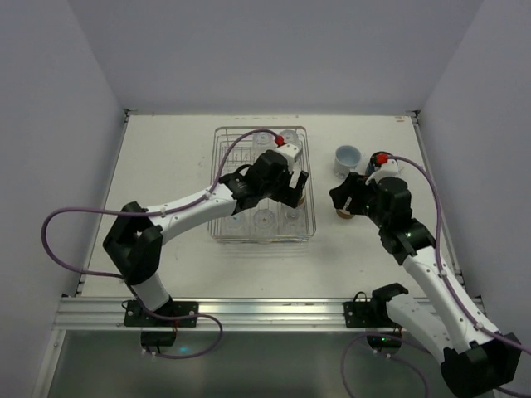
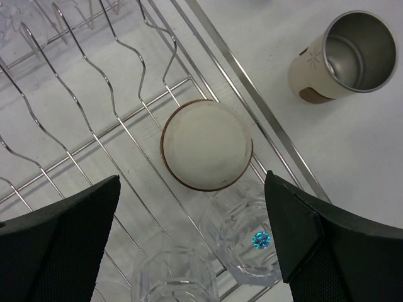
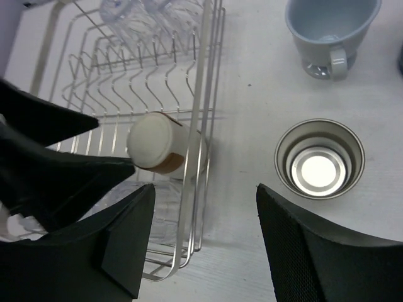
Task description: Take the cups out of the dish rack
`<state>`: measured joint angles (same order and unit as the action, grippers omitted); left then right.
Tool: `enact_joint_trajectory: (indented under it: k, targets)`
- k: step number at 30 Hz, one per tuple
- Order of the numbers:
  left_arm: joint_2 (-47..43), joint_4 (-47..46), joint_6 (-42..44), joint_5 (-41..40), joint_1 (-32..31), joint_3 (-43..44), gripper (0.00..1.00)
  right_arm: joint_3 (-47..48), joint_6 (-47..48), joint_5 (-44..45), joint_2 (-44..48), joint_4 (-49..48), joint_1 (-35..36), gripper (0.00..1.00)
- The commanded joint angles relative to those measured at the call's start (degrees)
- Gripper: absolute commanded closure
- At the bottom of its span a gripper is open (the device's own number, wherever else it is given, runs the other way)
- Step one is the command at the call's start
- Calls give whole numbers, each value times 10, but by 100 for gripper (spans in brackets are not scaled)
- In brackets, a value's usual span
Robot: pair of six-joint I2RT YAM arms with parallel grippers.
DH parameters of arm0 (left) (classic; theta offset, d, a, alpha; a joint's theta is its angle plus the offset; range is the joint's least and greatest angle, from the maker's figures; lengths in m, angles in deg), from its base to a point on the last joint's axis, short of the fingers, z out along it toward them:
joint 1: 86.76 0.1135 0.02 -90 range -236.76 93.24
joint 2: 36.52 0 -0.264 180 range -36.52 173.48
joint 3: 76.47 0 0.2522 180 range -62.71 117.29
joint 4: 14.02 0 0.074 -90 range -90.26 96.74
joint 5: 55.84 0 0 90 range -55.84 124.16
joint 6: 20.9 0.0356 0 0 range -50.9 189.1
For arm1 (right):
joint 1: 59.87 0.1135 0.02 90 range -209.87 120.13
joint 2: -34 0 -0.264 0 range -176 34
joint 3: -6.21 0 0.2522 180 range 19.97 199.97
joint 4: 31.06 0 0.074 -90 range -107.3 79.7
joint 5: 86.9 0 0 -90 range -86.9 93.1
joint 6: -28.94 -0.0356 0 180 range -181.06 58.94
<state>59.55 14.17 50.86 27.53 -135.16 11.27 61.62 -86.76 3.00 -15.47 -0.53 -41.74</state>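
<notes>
To get its fingers astride the upside-down beige cup, my left gripper should lower toward the side of the rack by the upright cup first.
The silver wire dish rack [image 1: 222, 166] lies mid-table. My left gripper [image 2: 192, 182] hangs open over its right side, above an upside-down beige cup with a brown rim [image 2: 206, 153]; two clear ribbed tumblers [image 2: 249, 236] sit just nearer. My right gripper [image 3: 205, 189] is open and empty beside the rack's right wall [image 3: 204, 94]. A beige steel-lined cup [image 3: 319, 158] stands upright on the table just past its right finger. A pale blue-grey cup [image 3: 330, 28] stands farther back.
More clear tumblers [image 1: 289, 137] stand at the rack's far end. A dark mug [image 1: 372, 172] is half hidden behind my right wrist. My left gripper's black fingers [image 3: 50, 157] fill the left of the right wrist view, close to my right gripper.
</notes>
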Motion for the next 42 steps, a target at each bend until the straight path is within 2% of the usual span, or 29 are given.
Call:
enact_joint_trajectory:
  k: [1,9,16,22,23,24,26,28,32,37,40,42]
  targets:
    - [32,-11,16,-40,-1,38,2,-18,-32,-38,48,-83,2,32]
    - [95,-10,21,-23,-1,80,2,-33,-32,-59,71,-88,2,32]
    - [133,-9,22,-14,-2,93,7,-38,-34,-68,63,-95,2,32]
    - [143,-14,22,-22,-2,96,20,-32,-33,-73,64,-90,2,32]
    - [142,-16,22,-27,-2,94,30,-32,-32,-74,65,-88,2,32]
    - [139,-20,22,-30,-2,93,36,-30,-32,-75,66,-88,2,32]
    - [118,-34,20,-46,-3,82,49,-27,-32,-82,65,-89,2,32]
    - [81,-62,22,-58,-2,71,53,-28,-37,-99,61,-99,2,31]
    - [16,-105,24,-74,-2,42,55,-51,-78,-154,58,-153,2,29]
    - [-69,-159,4,-69,-1,1,58,-93,-138,-222,71,-290,2,27]
    - [-119,-183,-55,-21,10,-19,60,-119,-168,-255,76,-359,3,28]
    - [-161,-212,-92,52,28,-60,62,-136,-188,-272,82,-405,3,32]
